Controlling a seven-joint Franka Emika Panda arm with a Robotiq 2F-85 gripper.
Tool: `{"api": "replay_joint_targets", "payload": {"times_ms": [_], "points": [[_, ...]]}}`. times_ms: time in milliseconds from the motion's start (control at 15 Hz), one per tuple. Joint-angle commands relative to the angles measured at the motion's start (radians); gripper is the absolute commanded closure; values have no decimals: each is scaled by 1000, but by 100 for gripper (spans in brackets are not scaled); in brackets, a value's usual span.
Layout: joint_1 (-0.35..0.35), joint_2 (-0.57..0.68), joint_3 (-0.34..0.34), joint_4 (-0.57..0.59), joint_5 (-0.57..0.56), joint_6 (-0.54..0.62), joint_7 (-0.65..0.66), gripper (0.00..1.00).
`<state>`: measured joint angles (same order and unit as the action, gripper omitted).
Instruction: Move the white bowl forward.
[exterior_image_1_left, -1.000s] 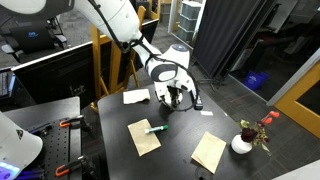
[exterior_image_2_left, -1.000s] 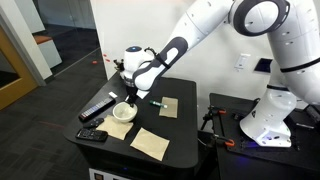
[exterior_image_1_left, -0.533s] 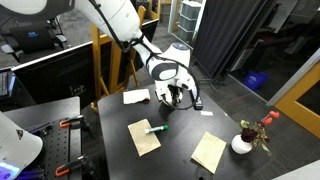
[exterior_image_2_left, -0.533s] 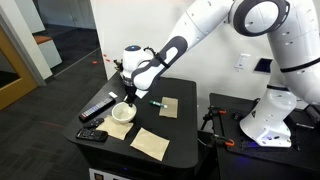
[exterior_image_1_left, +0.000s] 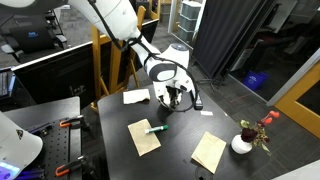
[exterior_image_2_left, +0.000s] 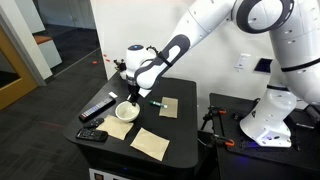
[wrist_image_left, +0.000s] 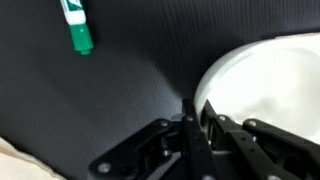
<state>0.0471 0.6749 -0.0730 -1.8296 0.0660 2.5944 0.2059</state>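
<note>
I will next move the bowl (exterior_image_2_left: 125, 111) back toward the base with my gripper and let it go on the clear, open tabletop (exterior_image_2_left: 161, 122) next to the green marker's napkin.
The white bowl (exterior_image_2_left: 125, 111) sits on the black table near its left end. In the wrist view the bowl (wrist_image_left: 268, 85) fills the right side. My gripper (exterior_image_2_left: 129, 99) reaches down onto the bowl's rim. In the wrist view its jaws (wrist_image_left: 198, 118) are shut on the near rim, one finger inside and one outside. In an exterior view the gripper (exterior_image_1_left: 175, 96) hides most of the bowl.
A green marker (exterior_image_1_left: 155, 127) lies on a tan napkin (exterior_image_1_left: 144, 137), and also shows in the wrist view (wrist_image_left: 77, 30). More napkins (exterior_image_1_left: 210, 152) (exterior_image_1_left: 136, 96) lie around. Three black remotes (exterior_image_2_left: 97, 107) (exterior_image_2_left: 92, 134) lie near the bowl. A small flower vase (exterior_image_1_left: 243, 143) stands at a corner.
The wrist and the bowl have shifted very slightly across the table. The jaws have stayed shut on the rim.
</note>
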Motion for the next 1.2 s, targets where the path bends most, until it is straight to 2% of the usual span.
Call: {"api": "replay_joint_targets", "payload": {"times_ms": [0, 533, 1133], "points": [[-5, -95, -1, -121, -9, -24, -6, 97], [-26, -236, 23, -333, -14, -33, -78, 97], [-78, -349, 101, -539, 5, 7, -301, 97]]}}
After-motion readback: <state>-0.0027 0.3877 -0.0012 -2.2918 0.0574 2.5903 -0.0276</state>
